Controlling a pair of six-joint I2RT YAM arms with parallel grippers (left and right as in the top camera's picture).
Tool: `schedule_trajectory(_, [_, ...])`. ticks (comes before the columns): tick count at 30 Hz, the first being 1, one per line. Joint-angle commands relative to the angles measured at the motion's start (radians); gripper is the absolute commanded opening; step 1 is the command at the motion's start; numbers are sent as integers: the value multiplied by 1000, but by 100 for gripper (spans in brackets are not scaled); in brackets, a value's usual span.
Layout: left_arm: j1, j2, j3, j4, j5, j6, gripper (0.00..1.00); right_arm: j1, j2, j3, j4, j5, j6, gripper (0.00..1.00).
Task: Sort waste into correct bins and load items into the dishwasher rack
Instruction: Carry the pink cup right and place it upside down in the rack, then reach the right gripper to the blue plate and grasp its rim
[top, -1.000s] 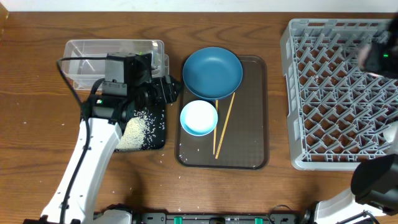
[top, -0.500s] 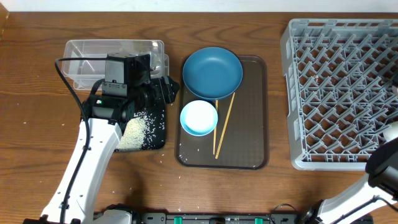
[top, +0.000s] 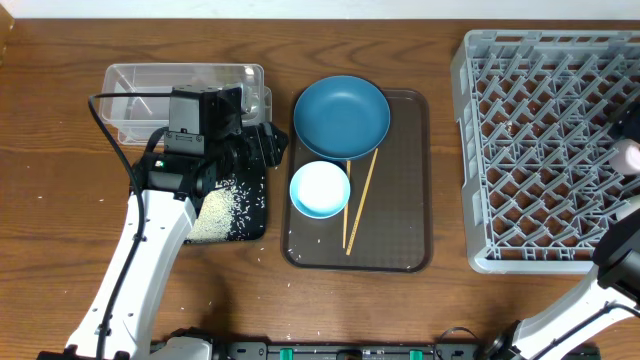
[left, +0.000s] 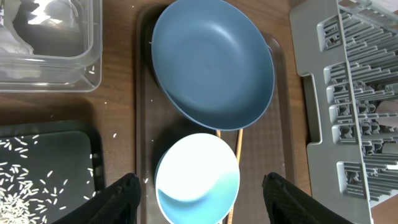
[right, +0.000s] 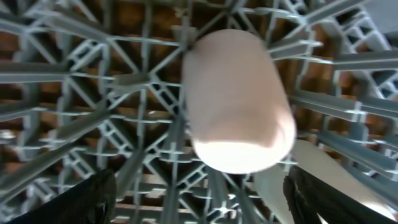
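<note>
The blue plate lies to the left in the overhead view. The right gripper moves off the rack (top: 545, 150) and down onto the plate's rack-side rim (top: 387, 112) next.
My left gripper (left: 202, 202) is open and hangs over the black tray, with the pale blue-white bowl (left: 198, 177) ahead of it on the brown tray. The dark blue plate (left: 211, 62) sits just beyond the bowl, and the chopsticks (top: 360, 198) lie to the bowl's right. A crumpled white wrapper (left: 13, 38) lies in the clear tub (top: 185, 85). Rice grains (top: 222, 208) lie in the black tray (top: 255, 215). My right gripper (right: 214, 205) is open over the grey rack (top: 545, 150). A white cup (right: 236, 102) lies on the lattice ahead of its fingers and also shows in the overhead view (top: 628, 155). Another white shape (right: 311, 171) lies beside it.
The dark brown serving tray (top: 400, 230) holds the plate, bowl and chopsticks between the black tray and the rack. A few rice grains are scattered on the tray and on the wooden table (top: 60, 220). The left arm reaches over the black tray.
The right arm has moved from the rack's far right corner down to the middle of its right edge, and a white cup now shows there. The left arm has not moved.
</note>
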Motion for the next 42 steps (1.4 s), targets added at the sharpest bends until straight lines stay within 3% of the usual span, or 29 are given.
schedule_trajectory(1, [2,2,6,-8,-13,20,66,12,-95,32,15,-165,6,79])
schedule_trajectory(7, [2,2,6,-108,-122,20,67,122,-150,32,40,-444,-31,76])
schedule_trajectory(12, [2,2,6,-197,-197,20,67,307,-142,30,61,-459,-82,76])
schedule_trajectory(18, [2,2,6,-212,-197,20,67,560,-101,29,129,-270,-93,75])
schedule_trajectory(23, [2,2,6,-211,-197,20,67,714,-18,29,158,-110,-19,72])
schedule_trajectory(32, [2,2,6,-211,-196,20,67,826,161,29,193,-82,113,62])
schedule_trajectory(36, [2,2,5,-211,-197,20,67,844,221,29,219,-155,131,60])
schedule_trajectory(42, [2,2,5,-211,-196,20,67,859,258,29,218,-154,131,47])
